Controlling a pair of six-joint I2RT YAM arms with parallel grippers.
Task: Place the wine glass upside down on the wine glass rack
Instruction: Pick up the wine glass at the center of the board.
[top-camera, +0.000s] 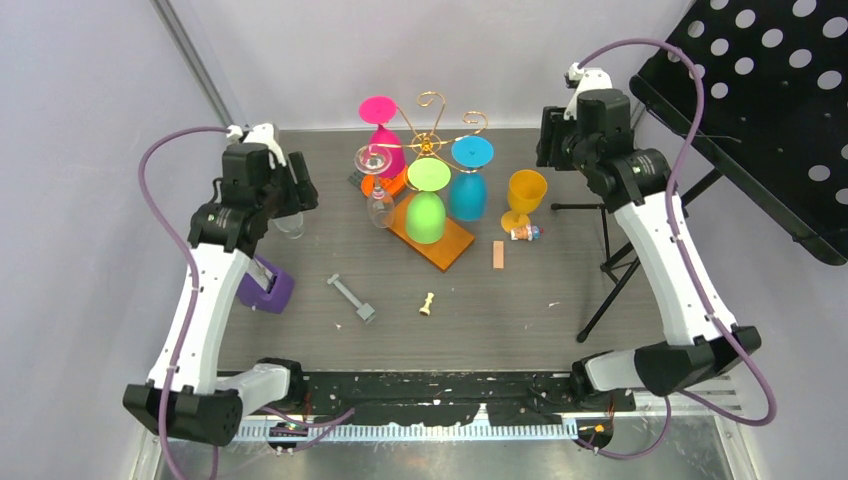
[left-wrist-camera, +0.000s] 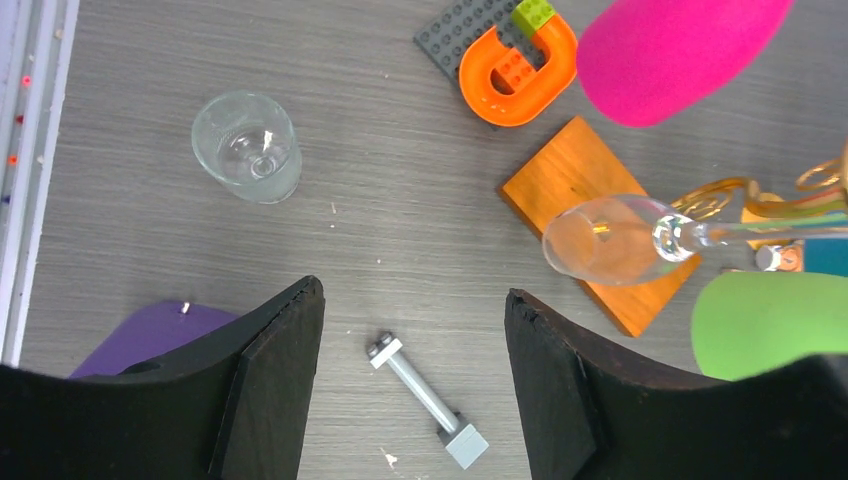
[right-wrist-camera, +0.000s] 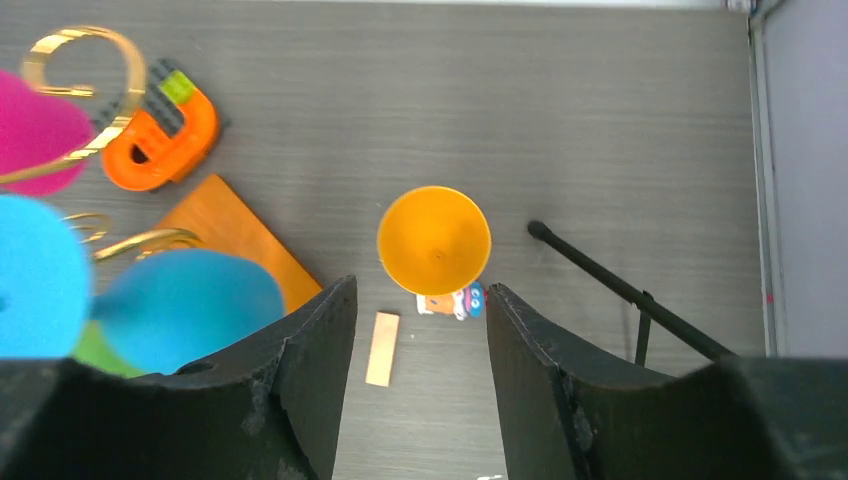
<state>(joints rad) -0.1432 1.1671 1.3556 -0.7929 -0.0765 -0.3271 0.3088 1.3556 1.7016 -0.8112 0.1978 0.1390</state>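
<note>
The yellow wine glass (right-wrist-camera: 434, 240) stands with its opening up below my right gripper, so my open fingers should go down next on both sides of its rim, by the black stand.
The wine glass rack (top-camera: 432, 128), gold wire on an orange-brown wooden base (top-camera: 447, 250), stands mid-table. Pink (top-camera: 384, 140), green (top-camera: 427, 205) and blue (top-camera: 469, 180) wine glasses hang upside down on it, and so does a clear one (left-wrist-camera: 610, 240). A yellow wine glass (right-wrist-camera: 434, 240) stands upright right of the rack, below and just ahead of my open right gripper (right-wrist-camera: 420, 320). Another clear glass (left-wrist-camera: 247, 147) stands upright at the table's left. My left gripper (left-wrist-camera: 412, 330) hovers open and holds nothing, left of the rack.
A grey brick bar (left-wrist-camera: 425, 400) lies under the left jaws, beside a purple object (top-camera: 265, 288). An orange U-shaped toy on a grey plate (left-wrist-camera: 520, 62) sits behind the base. A small figure (right-wrist-camera: 452, 301), wooden block (right-wrist-camera: 382, 348) and chess piece (top-camera: 427, 303) lie about. A black stand (top-camera: 610, 270) is at the right.
</note>
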